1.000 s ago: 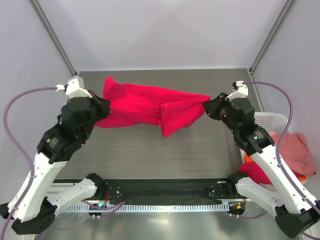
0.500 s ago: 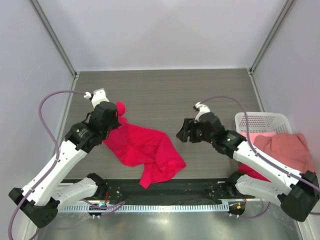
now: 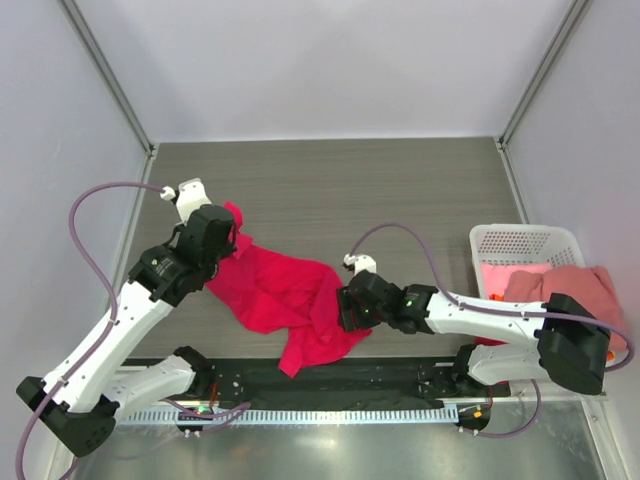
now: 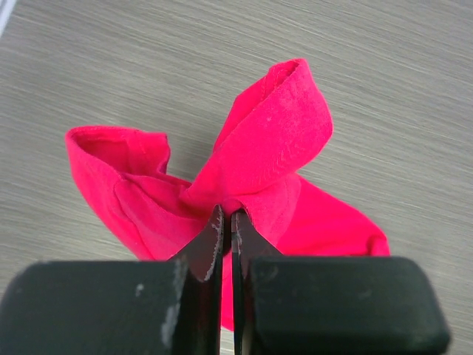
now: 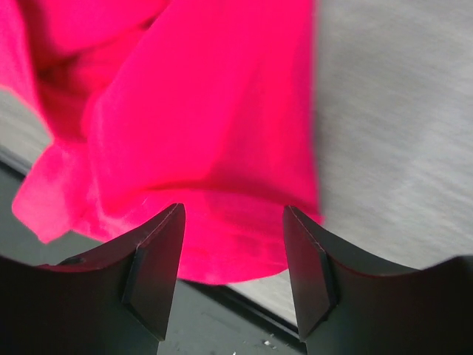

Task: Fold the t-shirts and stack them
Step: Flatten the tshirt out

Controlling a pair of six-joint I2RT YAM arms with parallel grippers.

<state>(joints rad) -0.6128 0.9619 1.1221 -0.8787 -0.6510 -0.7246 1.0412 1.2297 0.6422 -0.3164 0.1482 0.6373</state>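
The shirt's near edge (image 3: 290, 365) (image 5: 44, 213) lies close under my right gripper, so next my right gripper goes slightly back and left in the top view, to close on that edge.
A bright crimson-red t-shirt (image 3: 285, 300) lies crumpled on the near left part of the table, its lower end hanging over the near edge. My left gripper (image 3: 232, 228) is shut on the shirt's upper left corner (image 4: 251, 159). My right gripper (image 3: 340, 308) is open and low over the shirt's right edge (image 5: 199, 133), with its fingers on either side of the cloth's hem and nothing held. Salmon-pink cloth (image 3: 570, 290) and other shirts lie in and over the basket at the right.
A white perforated basket (image 3: 520, 243) stands at the table's right edge. Red and orange cloth (image 3: 498, 344) hangs beside its near side. The black rail (image 3: 400, 375) runs along the near edge. The booth's walls close in the left, back and right.
One second ago both grippers held the shirt stretched in the air. The right gripper let go, the shirt dropped to the table, and the right gripper has moved left and down to the shirt's right edge.
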